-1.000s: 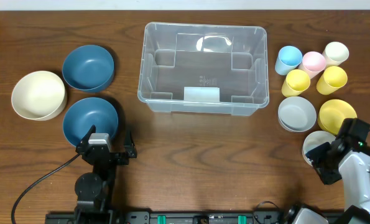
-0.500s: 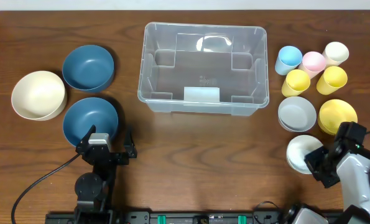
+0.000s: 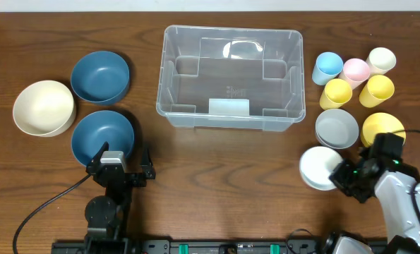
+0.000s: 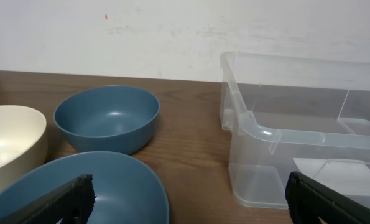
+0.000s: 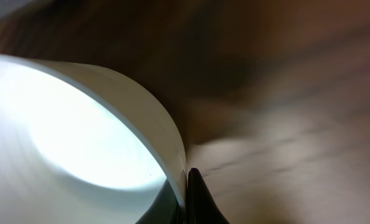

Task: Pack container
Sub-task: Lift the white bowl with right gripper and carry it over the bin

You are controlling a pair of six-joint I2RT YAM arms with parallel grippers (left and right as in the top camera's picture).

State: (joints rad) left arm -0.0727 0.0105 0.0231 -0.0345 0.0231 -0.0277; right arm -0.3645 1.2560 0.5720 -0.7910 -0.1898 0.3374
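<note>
The right gripper lifts the bowl outward over the container's side, to the left in the overhead view, next. It then lowers it to the container's empty bottom and releases.
The clear container (image 3: 231, 76) stands empty at the middle back of the table, and its near corner (image 4: 278, 155) shows in the left wrist view. My right gripper (image 3: 342, 175) is shut on the rim of a white bowl (image 3: 317, 168) at the front right; the wrist view shows that rim (image 5: 166, 134) pinched between the fingers. My left gripper (image 3: 122, 164) is open at the front left, just in front of a blue bowl (image 3: 102, 135), with nothing between its fingers (image 4: 66, 198).
A second blue bowl (image 3: 100, 76) and a cream bowl (image 3: 44, 107) sit at the left. At the right are a grey bowl (image 3: 337, 128), a yellow bowl (image 3: 380, 127) and several small cups (image 3: 352, 77).
My right gripper has closed on the white bowl's rim and moved it leftward, away from the yellow bowl. The left arm has not moved.
</note>
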